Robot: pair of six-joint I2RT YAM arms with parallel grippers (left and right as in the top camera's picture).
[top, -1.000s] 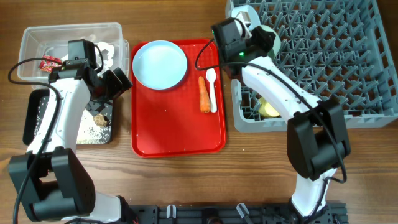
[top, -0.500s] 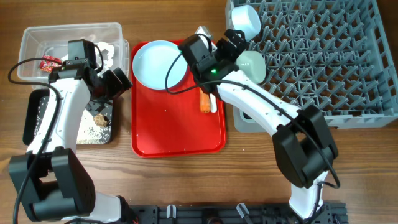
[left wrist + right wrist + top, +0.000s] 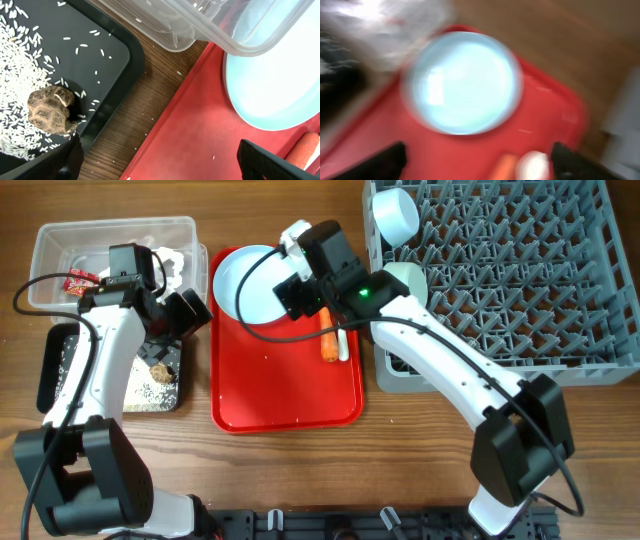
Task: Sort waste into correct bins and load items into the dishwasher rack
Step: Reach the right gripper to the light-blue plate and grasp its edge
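The right gripper moves outward and down next, turning onto the rim facing the rack of the pale blue plate ahead of my open fingers.
My right gripper hangs open over the pale blue plate on the red serving tray. The right wrist view is blurred: the plate lies ahead, and the orange carrot and white spoon lie below my right gripper, which holds nothing. My left gripper is open and empty between the black tray and the serving tray. In the left wrist view, rice and a brown scrap lie in the black tray. Two bowls sit in the rack.
The clear tub at the back left holds a red wrapper and white tissue. The carrot and spoon lie on the red serving tray, right of the plate. My right arm arches across the rack's left edge.
My right gripper opened at the rack's corner, left a bowl there and swung left to above the plate. The left arm has not moved.
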